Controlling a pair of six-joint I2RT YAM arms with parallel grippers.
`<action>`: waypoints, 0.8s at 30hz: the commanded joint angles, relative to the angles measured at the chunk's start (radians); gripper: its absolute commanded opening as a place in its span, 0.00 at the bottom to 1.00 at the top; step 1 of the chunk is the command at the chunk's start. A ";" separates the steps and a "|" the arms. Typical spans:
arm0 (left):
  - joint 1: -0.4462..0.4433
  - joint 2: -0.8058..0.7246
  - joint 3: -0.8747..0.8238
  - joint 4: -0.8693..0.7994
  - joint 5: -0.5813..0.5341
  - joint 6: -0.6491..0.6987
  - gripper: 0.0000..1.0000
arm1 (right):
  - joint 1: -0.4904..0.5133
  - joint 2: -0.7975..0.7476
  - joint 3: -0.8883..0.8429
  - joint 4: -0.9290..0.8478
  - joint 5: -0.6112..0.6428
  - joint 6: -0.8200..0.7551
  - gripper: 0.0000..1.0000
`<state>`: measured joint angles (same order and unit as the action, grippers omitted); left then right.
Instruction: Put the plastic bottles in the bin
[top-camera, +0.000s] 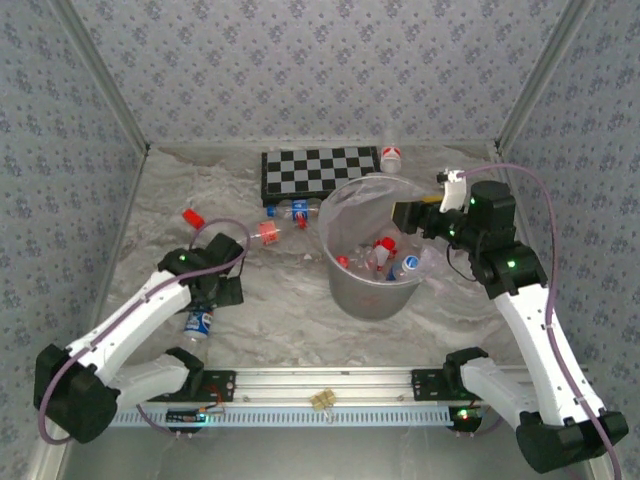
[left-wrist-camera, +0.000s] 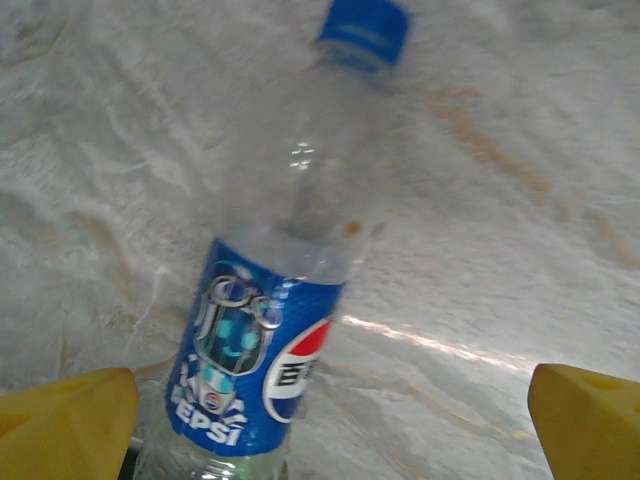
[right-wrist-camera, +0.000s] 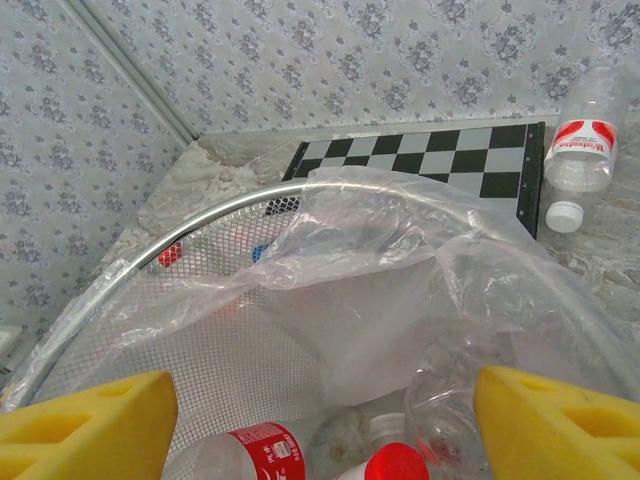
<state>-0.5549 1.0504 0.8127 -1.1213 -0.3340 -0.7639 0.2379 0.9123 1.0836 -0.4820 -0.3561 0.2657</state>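
Observation:
The open fingers hover clear and the blue label lies below the left gripper and nearer the robot's base, so the left gripper next needs to draw back and lower around it.
A clear plastic bottle with a blue cap and blue label lies on the table. My left gripper hovers over it, open, its yellow fingers on either side and clear of it. The bin, a grey mesh bucket lined with a clear bag, holds several bottles: one with a red label, a red cap and a blue-labelled one. My right gripper hangs open over the bin's right rim, nothing between its fingers.
A checkerboard lies behind the bin. A bottle with a red-and-white label lies at its right end. Other bottles lie left of the bin, and a small red object farther left. Patterned walls close in the table.

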 joint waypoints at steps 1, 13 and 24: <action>0.018 -0.091 -0.088 0.045 -0.100 -0.134 1.00 | -0.005 -0.010 0.015 0.010 -0.011 0.000 0.79; 0.053 -0.158 -0.306 0.284 0.065 -0.227 1.00 | -0.005 -0.054 0.010 0.004 0.034 -0.003 0.80; -0.223 -0.044 -0.338 0.361 0.080 -0.444 0.94 | -0.005 -0.040 0.019 0.010 0.036 -0.003 0.80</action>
<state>-0.7532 1.0019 0.4938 -0.7761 -0.2535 -1.1210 0.2379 0.8665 1.0836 -0.4812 -0.3286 0.2657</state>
